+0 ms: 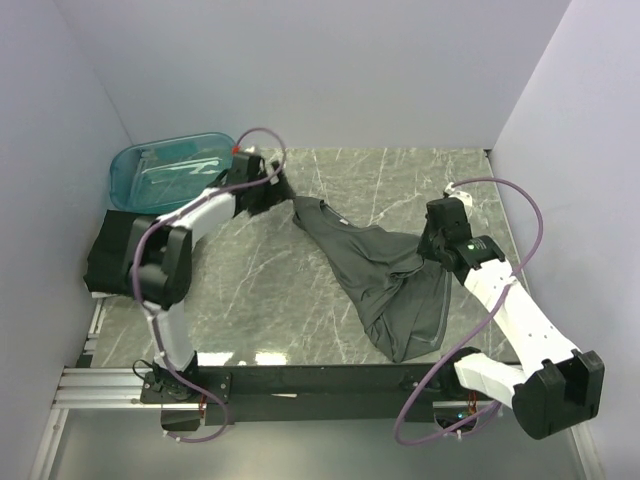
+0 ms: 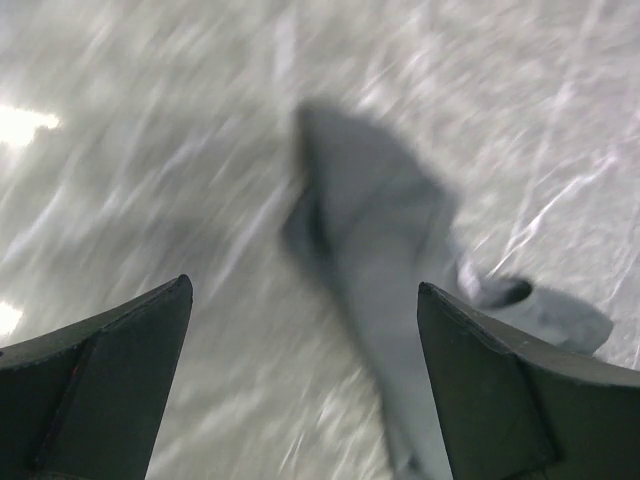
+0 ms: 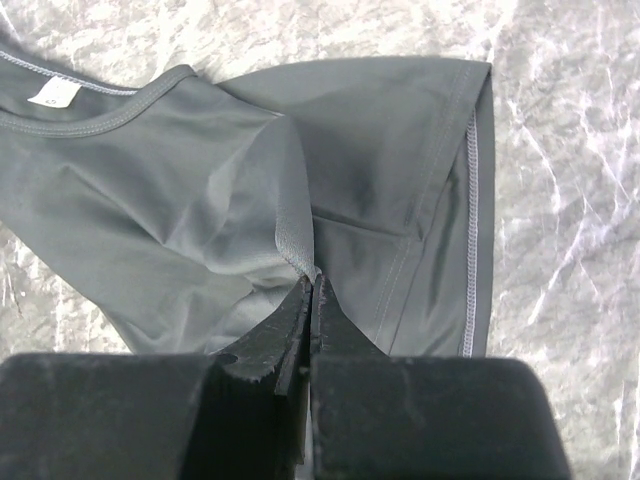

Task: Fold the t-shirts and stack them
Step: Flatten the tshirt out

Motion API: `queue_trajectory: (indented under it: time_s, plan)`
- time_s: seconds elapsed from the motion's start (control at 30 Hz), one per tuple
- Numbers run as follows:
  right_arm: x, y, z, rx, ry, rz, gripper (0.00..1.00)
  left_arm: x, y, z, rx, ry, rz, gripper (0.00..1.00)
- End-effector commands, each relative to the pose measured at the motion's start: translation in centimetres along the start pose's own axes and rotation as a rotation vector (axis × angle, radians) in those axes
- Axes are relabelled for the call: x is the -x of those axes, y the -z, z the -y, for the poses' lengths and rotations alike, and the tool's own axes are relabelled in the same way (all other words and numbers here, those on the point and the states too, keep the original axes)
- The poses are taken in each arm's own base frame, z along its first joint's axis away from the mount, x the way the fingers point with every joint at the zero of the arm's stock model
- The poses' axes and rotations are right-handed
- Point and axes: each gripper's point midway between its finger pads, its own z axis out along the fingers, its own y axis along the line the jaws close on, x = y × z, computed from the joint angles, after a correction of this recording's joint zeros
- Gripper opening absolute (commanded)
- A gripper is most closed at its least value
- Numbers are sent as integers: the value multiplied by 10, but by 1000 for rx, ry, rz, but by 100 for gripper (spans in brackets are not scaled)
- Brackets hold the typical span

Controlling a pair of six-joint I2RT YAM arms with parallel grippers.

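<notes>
The shirt's opposite side is pinched by my right gripper, so my left gripper will move down across the shirt's far corner onto the bunched edge (image 1: 320, 207) (image 2: 432, 222) beside the collar.
A dark grey t-shirt (image 1: 385, 280) lies crumpled and stretched across the marble table (image 1: 260, 290), from back centre to front right. My right gripper (image 1: 432, 243) is shut on a fold of its fabric. The right wrist view shows the closed tips (image 3: 313, 280) pinching the cloth (image 3: 180, 200) near a sleeve, with the neck and a white collar label (image 3: 52, 96) at upper left. My left gripper (image 1: 283, 188) is open just beyond the shirt's far corner. In the blurred left wrist view its jaws stand wide apart (image 2: 305, 285) above the shirt's tip (image 2: 380, 230). Another dark folded t-shirt (image 1: 110, 255) lies at the table's left edge.
A translucent teal tub (image 1: 170, 170) stands at the back left, beside the left arm. White walls enclose the table on three sides. The black rail (image 1: 330, 380) with the arm bases runs along the near edge.
</notes>
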Motion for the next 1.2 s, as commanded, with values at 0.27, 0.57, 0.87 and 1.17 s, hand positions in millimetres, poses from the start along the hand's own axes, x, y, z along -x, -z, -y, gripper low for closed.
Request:
queue_trajectory:
  time_s: [0.27, 0.57, 0.87, 1.17]
  plan:
    - [6, -10, 0, 12, 22, 32, 0, 17, -67, 82, -109, -525, -25, 97]
    - [4, -13, -1, 20, 19, 25, 0, -10, -88, 74, -146, -641, -123, 83]
    - [4, -14, 1, 22, 16, 30, 0, -14, -97, 66, -110, -633, -141, 49]
    - [4, -15, 1, 29, 14, 31, 0, -18, -94, 69, -124, -610, -149, 1]
